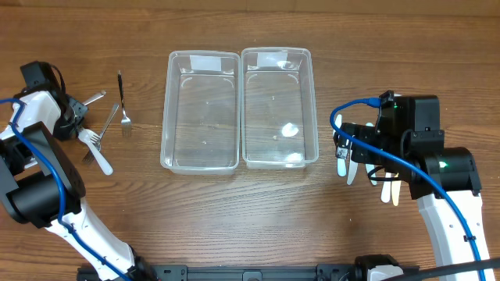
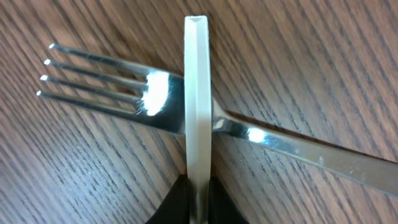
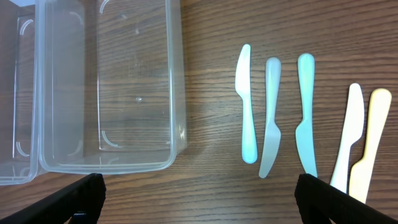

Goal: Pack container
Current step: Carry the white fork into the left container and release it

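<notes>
My left gripper lifts the utensil next and brings it down into the container nearer the forks, since that container stands empty.
Two clear plastic containers stand side by side mid-table, the left one and the right one, both with nothing in them. My left gripper is shut on a white plastic utensil, seen edge-on, just above a metal fork lying on the table. My right gripper is wide open and empty, hovering between the right container and several pale plastic knives.
More forks lie at the left: a second metal fork, a black-handled fork and a white plastic fork. The knives lie partly under my right arm. The left container's edge shows in the right wrist view.
</notes>
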